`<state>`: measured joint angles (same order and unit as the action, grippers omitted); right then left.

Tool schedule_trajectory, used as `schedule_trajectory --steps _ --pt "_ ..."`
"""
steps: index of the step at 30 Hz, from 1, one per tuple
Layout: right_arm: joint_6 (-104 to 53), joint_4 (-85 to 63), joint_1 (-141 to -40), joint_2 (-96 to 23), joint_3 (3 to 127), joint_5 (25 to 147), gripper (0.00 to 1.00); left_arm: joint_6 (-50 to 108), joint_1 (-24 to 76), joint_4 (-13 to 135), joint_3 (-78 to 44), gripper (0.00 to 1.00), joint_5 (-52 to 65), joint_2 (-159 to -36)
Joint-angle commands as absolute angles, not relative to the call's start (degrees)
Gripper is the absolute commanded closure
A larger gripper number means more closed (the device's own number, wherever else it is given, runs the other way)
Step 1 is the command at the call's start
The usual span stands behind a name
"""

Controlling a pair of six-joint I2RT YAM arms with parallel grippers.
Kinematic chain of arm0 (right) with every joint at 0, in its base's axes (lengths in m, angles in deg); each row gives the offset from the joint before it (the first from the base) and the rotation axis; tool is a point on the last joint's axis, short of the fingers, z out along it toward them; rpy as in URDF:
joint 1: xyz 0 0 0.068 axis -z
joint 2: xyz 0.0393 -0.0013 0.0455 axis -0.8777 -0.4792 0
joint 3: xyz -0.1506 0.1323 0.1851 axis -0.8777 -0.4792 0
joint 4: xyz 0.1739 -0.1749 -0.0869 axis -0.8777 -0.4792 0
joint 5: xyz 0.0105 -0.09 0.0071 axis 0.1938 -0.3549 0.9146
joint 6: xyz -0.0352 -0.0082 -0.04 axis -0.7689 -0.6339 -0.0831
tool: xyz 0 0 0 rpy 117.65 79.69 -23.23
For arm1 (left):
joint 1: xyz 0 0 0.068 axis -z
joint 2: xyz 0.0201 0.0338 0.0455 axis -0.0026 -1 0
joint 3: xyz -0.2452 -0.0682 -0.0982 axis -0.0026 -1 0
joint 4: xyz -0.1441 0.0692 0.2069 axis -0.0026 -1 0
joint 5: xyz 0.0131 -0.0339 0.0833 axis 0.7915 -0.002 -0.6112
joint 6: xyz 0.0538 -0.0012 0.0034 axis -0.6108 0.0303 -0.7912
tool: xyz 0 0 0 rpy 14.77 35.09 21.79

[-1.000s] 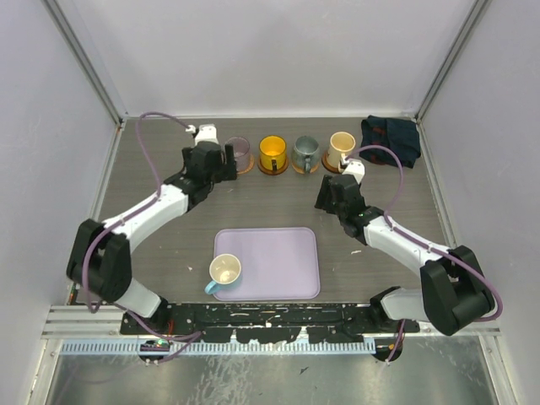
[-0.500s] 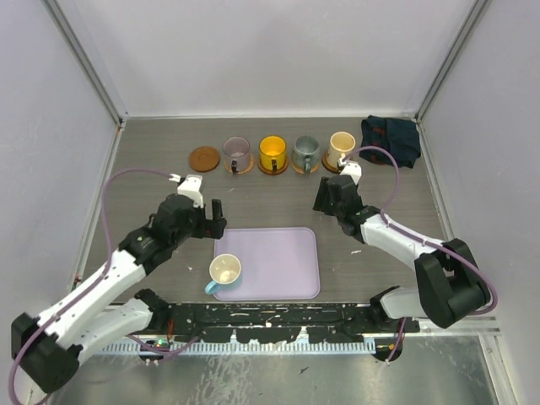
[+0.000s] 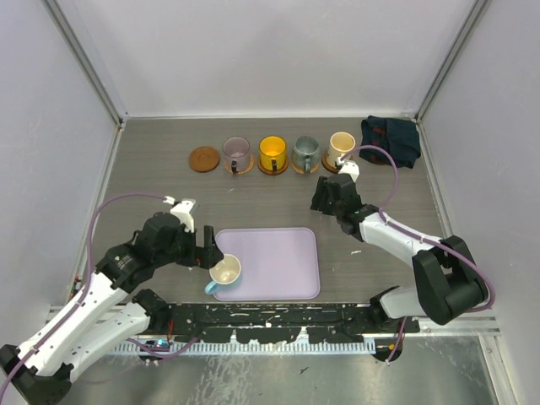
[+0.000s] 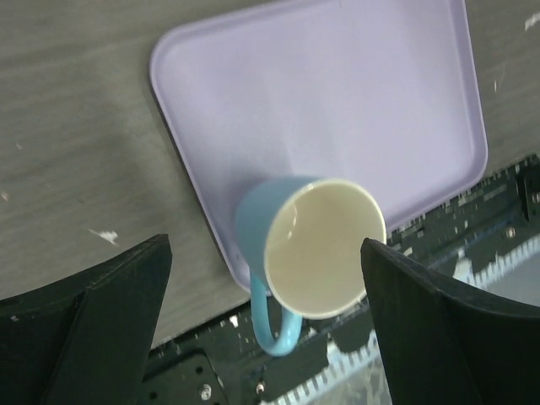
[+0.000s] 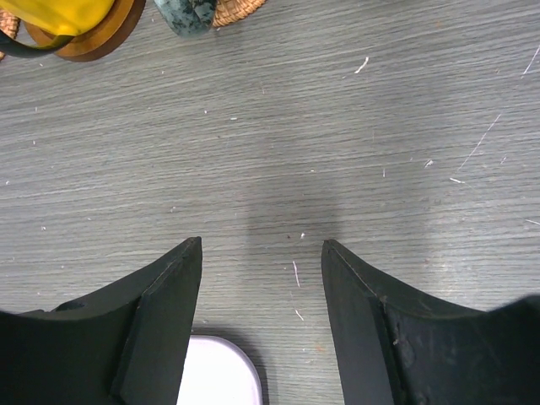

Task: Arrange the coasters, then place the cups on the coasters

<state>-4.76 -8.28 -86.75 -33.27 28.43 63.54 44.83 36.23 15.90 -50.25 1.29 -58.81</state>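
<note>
Next, my left gripper lowers its open fingers back astride the light-blue cup's handle (image 3: 211, 288) (image 4: 269, 337), which juts out free, below the gripper and toward my base.
Along the back runs a row of coasters. The leftmost coaster (image 3: 203, 159) is bare. The others carry a purple-grey cup (image 3: 236, 153), a yellow cup (image 3: 272, 153) (image 5: 59, 12), a grey-teal cup (image 3: 305, 152) (image 5: 190, 12) and a cream cup (image 3: 341, 145). A light-blue cup (image 3: 224, 272) (image 4: 316, 245) with a cream inside stands upright on the tray's near-left corner, handle toward the near edge. My left gripper (image 3: 208, 253) (image 4: 263, 245) hangs open just above it, fingers wide on either side without touching. My right gripper (image 3: 320, 198) (image 5: 261, 245) is open over bare table, holding nothing.
The lavender tray (image 3: 278, 257) (image 4: 354, 93) lies in the middle near the front; its corner (image 5: 221, 371) shows under the right gripper. A dark blue cloth (image 3: 391, 139) lies at the back right. The black arm-mount rail (image 3: 270, 316) runs just below the blue cup.
My left arm has pulled back from the purple-grey cup in the back row and swung down to the blue cup on the tray. The right gripper has shifted slightly to the left.
</note>
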Motion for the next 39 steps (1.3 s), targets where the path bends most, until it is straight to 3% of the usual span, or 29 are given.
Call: schedule_trajectory --steps 1,13,39 --pt "-4.5 -5.8 -86.6 -32.8 30.9 63.5 0.37 47.9 39.3 9.1 -47.1 0.06 6.8 -56.8" --pt "-4.3 -5.9 -86.6 -33.4 31.2 64.2 0.37 51.9 43.5 0.3 -45.6 0.08 11.4 -59.9" --pt "-3.9 -5.7 -86.6 -33.7 31.2 65.1 0.36 65.7 53.2 6.4 -53.6 0.27 -5.1 -63.0"
